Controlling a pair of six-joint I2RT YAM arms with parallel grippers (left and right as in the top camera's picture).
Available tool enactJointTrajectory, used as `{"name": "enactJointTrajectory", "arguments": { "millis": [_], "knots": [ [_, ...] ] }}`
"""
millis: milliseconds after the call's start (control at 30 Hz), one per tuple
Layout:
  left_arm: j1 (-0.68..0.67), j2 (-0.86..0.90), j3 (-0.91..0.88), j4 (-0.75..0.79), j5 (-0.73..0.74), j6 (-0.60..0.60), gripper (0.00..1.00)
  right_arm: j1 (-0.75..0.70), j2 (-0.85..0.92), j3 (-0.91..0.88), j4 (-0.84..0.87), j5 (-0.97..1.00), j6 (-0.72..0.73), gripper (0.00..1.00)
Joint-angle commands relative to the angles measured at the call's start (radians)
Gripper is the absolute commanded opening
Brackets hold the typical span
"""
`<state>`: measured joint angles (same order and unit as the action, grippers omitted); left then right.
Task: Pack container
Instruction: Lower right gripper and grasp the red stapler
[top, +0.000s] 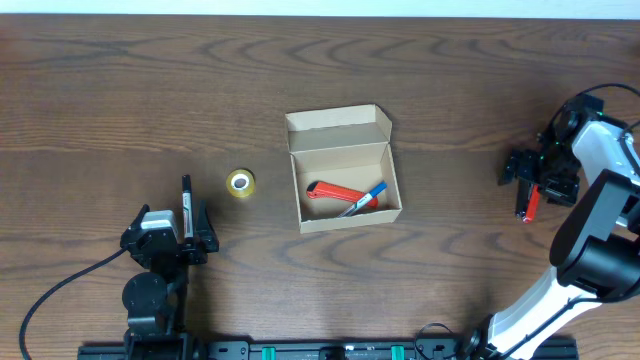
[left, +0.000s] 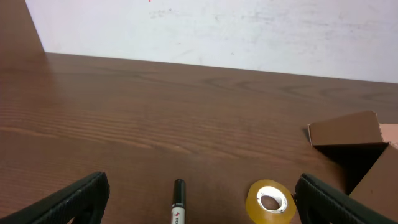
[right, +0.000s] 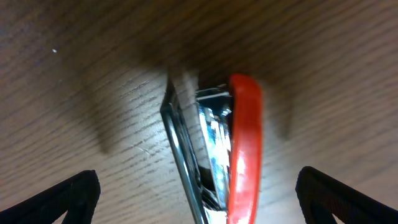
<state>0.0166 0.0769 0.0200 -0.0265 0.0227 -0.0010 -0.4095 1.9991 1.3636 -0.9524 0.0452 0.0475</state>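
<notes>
Next, my right gripper stays nearly in place and draws its open fingers together onto the stapler's long sides, as the stapler lies between those fingers.
The container (top: 345, 215), a tan cardboard box, stands open mid-table with its flap lid tilted back; a red tool (top: 332, 193) and a blue pen (top: 368, 196) lie inside. Its corner shows in the left wrist view (left: 348, 134). A yellow tape roll (top: 240, 183) (left: 269, 200) lies left of it. A black-and-white marker (top: 186, 203) (left: 178, 202) lies between the fingers of my open left gripper (top: 186, 228) (left: 200, 190). My right gripper (top: 537, 185) (right: 199, 186) is open at the far right, straddling a red and metal stapler (top: 528, 205) (right: 239, 143) on the table.
The brown wooden table (top: 450, 90) reaches to a white wall (left: 249, 31) at the back. A black cable (top: 60, 285) runs from the left arm's gripper end at the front left.
</notes>
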Motion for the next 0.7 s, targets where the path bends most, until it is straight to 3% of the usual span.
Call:
{"name": "enactJointTrajectory", "arguments": {
  "millis": [0, 667],
  "knots": [
    [-0.004, 0.0, -0.015, -0.048, 0.004, -0.008, 0.96, 0.009, 0.006, 0.002, 0.008, 0.027, -0.011, 0.98],
    [-0.004, 0.0, -0.015, -0.048, 0.004, -0.008, 0.96, 0.007, 0.016, -0.008, 0.056, 0.044, -0.012, 0.98]
  ]
}}
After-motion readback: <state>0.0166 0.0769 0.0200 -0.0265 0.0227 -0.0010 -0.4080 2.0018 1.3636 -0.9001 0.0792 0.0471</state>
